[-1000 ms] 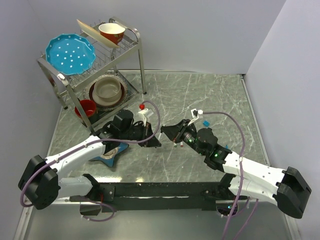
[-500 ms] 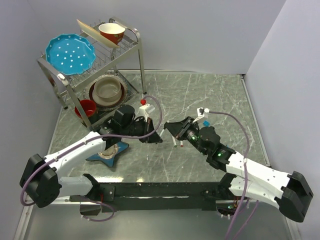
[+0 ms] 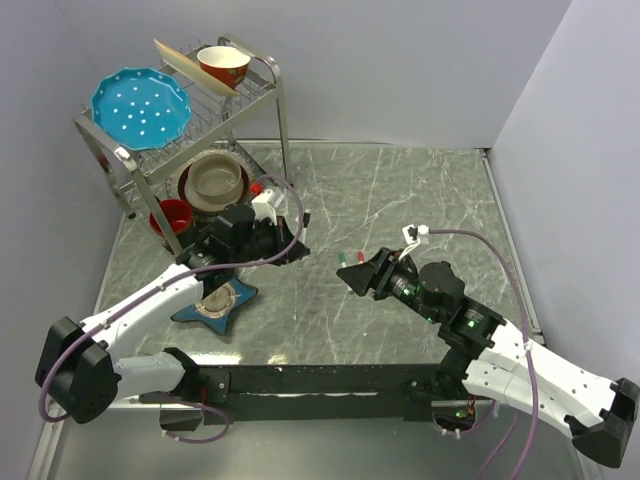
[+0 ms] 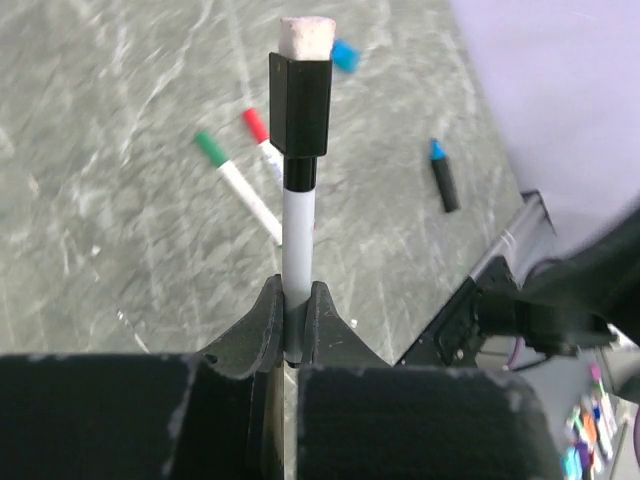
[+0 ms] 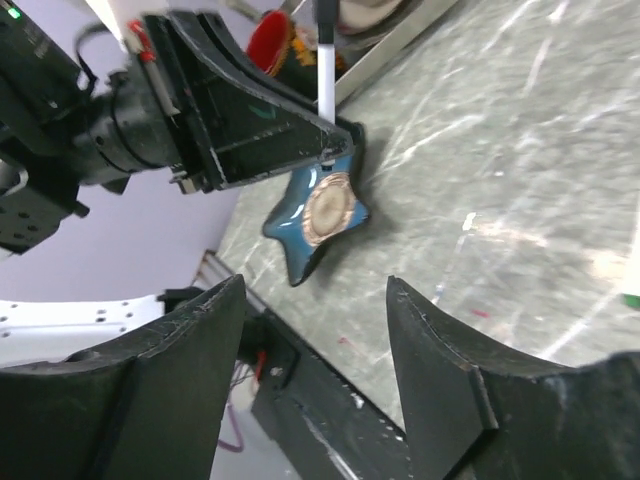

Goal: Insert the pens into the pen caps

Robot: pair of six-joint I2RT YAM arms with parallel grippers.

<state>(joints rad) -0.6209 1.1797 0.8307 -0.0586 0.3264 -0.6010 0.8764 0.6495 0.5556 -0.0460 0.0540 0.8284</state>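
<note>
The white pen should go back toward the base bar next, and my left gripper should carry it down to the table [image 3: 324,274] [image 4: 188,228] beside the green-capped pen.
My left gripper [image 4: 292,290] is shut on the white barrel of a pen [image 4: 298,225] that points away from the wrist, with a black cap [image 4: 300,100] on its far end. On the table beyond it lie a green-capped pen [image 4: 238,187], a red-capped pen [image 4: 262,140], a dark pen with a blue tip [image 4: 443,180] and a loose blue cap [image 4: 345,55]. My right gripper [image 5: 315,290] stands open with nothing between its fingers, facing the left gripper [image 5: 250,120] and its pen [image 5: 325,60]. From above, the left gripper [image 3: 292,240] and right gripper [image 3: 348,272] are apart, with the green and red pens [image 3: 350,258] beside the right fingertips.
A blue star-shaped dish [image 3: 215,300] lies under the left arm. A metal dish rack [image 3: 120,155] stands at the back left with a blue plate [image 3: 140,105] and bowls [image 3: 223,65]. The arms' base rail [image 3: 320,385] runs along the near edge.
My right gripper has opened and drawn back to the right, away from the held pen. The left gripper has swung left and back towards the rack with the pen.
</note>
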